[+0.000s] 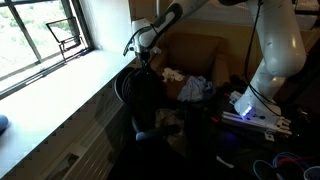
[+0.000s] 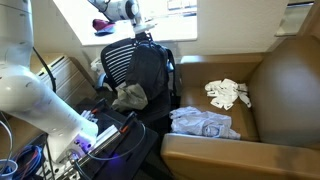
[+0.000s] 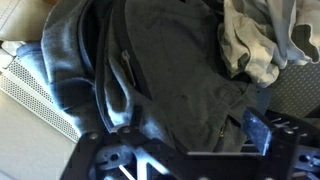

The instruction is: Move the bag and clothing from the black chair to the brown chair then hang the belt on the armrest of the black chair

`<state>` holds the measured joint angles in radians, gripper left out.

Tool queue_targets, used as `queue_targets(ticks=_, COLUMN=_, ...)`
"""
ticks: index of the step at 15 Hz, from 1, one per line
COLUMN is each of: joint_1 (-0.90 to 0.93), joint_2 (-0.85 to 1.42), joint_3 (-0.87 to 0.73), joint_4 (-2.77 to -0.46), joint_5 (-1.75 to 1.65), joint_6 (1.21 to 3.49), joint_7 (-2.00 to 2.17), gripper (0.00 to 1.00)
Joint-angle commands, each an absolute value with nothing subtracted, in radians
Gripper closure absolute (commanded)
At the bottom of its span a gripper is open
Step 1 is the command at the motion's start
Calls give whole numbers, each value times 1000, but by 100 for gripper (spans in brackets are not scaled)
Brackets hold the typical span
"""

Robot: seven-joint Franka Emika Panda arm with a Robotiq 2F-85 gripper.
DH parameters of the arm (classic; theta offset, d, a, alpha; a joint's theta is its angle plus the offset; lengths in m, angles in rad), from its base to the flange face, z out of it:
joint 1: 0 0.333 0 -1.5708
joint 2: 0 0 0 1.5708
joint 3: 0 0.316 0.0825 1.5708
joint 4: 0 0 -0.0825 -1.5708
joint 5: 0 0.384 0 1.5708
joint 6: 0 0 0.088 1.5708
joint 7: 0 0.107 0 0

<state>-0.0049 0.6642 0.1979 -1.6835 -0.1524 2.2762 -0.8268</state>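
Observation:
The top of the dark zippered item [image 1: 144,72] [image 3: 172,122] on the ribbed chair back gets my open gripper moving along it next, then coming down onto it.
The black chair [image 2: 118,62] has a dark zippered fabric item [image 2: 152,72] draped over its ribbed back; I cannot tell whether this is the bag. A grey garment [image 2: 130,97] lies on its seat. My gripper [image 2: 146,38] hangs open just above the dark item, also seen in an exterior view [image 1: 143,56]. In the wrist view the dark fabric [image 3: 170,70] fills the frame under my open gripper [image 3: 190,130], with nothing between the fingers, and the grey garment [image 3: 255,40] lies at upper right. The brown chair [image 2: 285,80] holds a white cloth [image 2: 227,93] and a light blue garment [image 2: 203,122]. The belt is out of view.
A window and sill [image 1: 60,60] run along the wall beside the black chair. The robot's base [image 1: 262,110] stands close to both chairs, with cables [image 2: 30,160] on the floor. A ridged radiator panel [image 3: 40,100] shows behind the fabric.

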Motion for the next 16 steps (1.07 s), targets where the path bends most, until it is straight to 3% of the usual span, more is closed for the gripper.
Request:
queue_targets(ticks=1, joint_1=-20, joint_2=627, joint_3=209, joint_4=-1747, joint_5=-132, joint_6=2479, joint_7=-862, gripper=0)
queue_targets(ticks=5, joint_1=-2, joint_2=647, joint_3=185, joint_4=-1746, joint_5=-193, joint_6=2608, joint_7=-863, gripper=0)
queue_targets(ticks=8, joint_1=1, joint_2=663, joint_3=190, joint_4=-1714, joint_5=-182, joint_6=2577, joint_7=-842, gripper=0)
queue_targets(ticks=12, joint_1=-131, joint_2=740, joint_3=318, joint_4=-1662, joint_5=2, joint_6=2419, joint_7=-1070, gripper=0)
queue_targets(ticks=16, joint_1=-93, joint_2=732, joint_3=266, joint_4=-1671, joint_5=28, joint_6=2390, joint_7=-1035, gripper=0)
